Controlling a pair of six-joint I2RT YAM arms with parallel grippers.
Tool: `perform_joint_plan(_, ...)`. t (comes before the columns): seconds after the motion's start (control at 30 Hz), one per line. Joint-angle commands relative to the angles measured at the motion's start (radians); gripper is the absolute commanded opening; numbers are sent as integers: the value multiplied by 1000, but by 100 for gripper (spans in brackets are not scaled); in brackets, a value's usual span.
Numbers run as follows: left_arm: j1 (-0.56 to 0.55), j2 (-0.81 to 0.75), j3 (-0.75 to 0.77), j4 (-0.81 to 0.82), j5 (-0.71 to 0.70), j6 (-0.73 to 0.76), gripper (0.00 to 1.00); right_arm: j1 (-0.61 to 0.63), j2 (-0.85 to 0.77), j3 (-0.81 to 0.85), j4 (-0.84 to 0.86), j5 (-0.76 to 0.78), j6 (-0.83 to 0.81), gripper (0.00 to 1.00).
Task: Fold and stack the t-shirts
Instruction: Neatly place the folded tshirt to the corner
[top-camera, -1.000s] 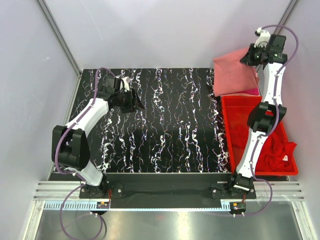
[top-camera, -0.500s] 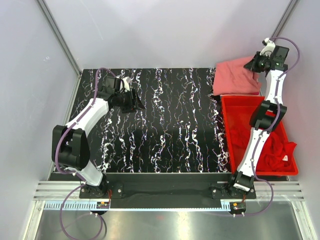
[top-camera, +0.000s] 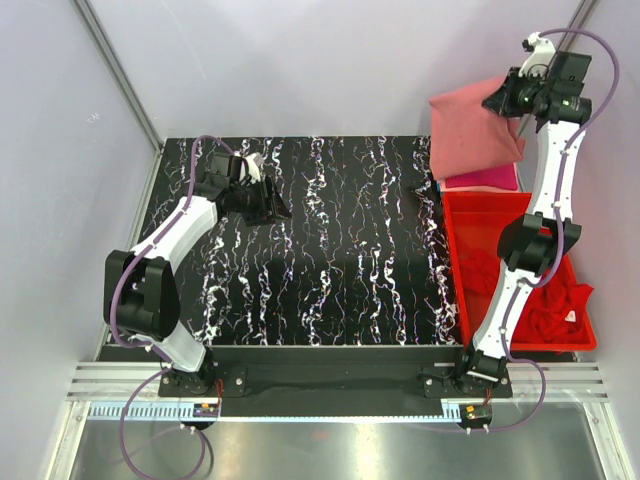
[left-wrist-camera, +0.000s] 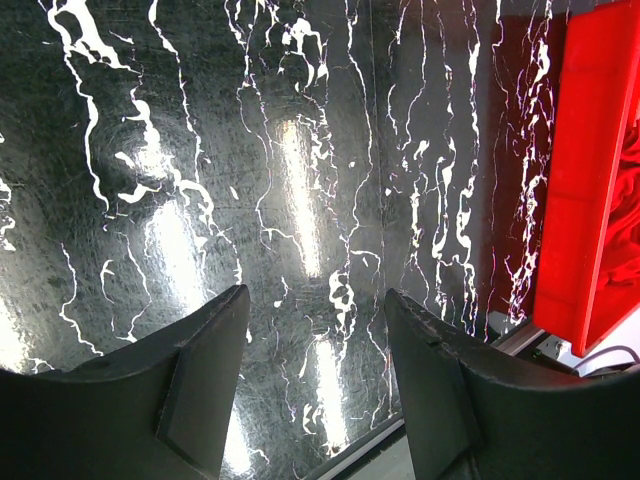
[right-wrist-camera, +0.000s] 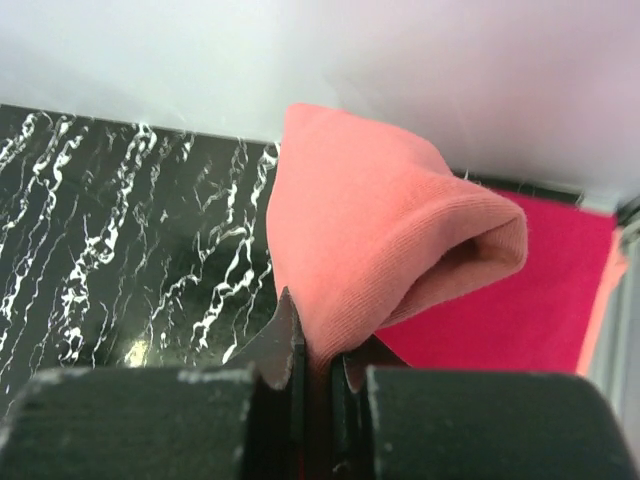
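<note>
The salmon-pink t-shirt's fold still hangs raised above the flat cloth, so next my right gripper needs to move down over the magenta-pink t-shirt (top-camera: 488, 181) (right-wrist-camera: 535, 290) and release the salmon-pink t-shirt there.
My right gripper (top-camera: 508, 100) is raised at the far right corner, shut on the salmon-pink t-shirt (top-camera: 470, 135), which hangs from it in a fold. In the right wrist view the salmon-pink t-shirt (right-wrist-camera: 380, 250) is pinched between the jaws of my right gripper (right-wrist-camera: 320, 370). A magenta-pink t-shirt (top-camera: 488, 181) lies under it, also in the right wrist view (right-wrist-camera: 510, 300). A crumpled red t-shirt (top-camera: 555, 305) lies in the red bin (top-camera: 452, 250). My left gripper (top-camera: 275, 207) is open and empty above the table's left part, its fingers (left-wrist-camera: 200, 370) spread.
The black marbled table (top-camera: 330, 240) spans the middle. The red plastic bin stands along the right edge, also in the left wrist view (left-wrist-camera: 585, 170). White walls enclose the back and sides.
My right gripper has lifted higher and further back with the salmon-pink t-shirt, exposing the magenta-pink one below. The left arm has not moved.
</note>
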Motion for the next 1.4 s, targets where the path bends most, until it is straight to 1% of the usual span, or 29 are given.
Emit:
perform_joint_plan(0.0,-2,-39,-2,45,36,0,62,-3,-69,81,-64,41,-39,0)
perform_joint_plan(0.07,-2,-34,0,46,43,-3,62,-2,-101,50,-54,42,-42,0)
perform_joint_plan(0.13,-2,-27,6,48,50,-5,62,-3,-104,59,-70,41,-50,0)
perform_joint_plan(0.43,-2,-14,10,49,59,-9,62,-3,-145,25,-87,-27,-65,0)
perform_joint_plan(0.57,-2,-14,9,52,67,-11,62,-3,-153,-36,-55,-15,-88,0)
perform_joint_plan(0.73,-2,-17,10,46,64,-3,62,-19,-75,-8,-46,-36,-99,0)
perform_joint_plan(0.87,-2,-20,12,32,47,12,62,-29,-9,64,-55,-34,-116,0)
perform_joint_plan(1.03,-2,-8,13,42,81,1,62,-60,107,137,-26,-44,-106,0)
perform_joint_plan(1.17,-2,-11,9,46,82,0,62,-62,201,168,43,28,-125,0)
perform_joint_plan(1.23,-2,-19,3,52,82,-2,62,-63,221,189,74,54,-126,0)
perform_joint_plan(1.27,-2,-19,1,54,82,-3,62,-63,227,182,130,58,-126,0)
perform_joint_plan(1.37,-2,-10,1,54,95,-3,62,-63,238,133,227,75,-122,0)
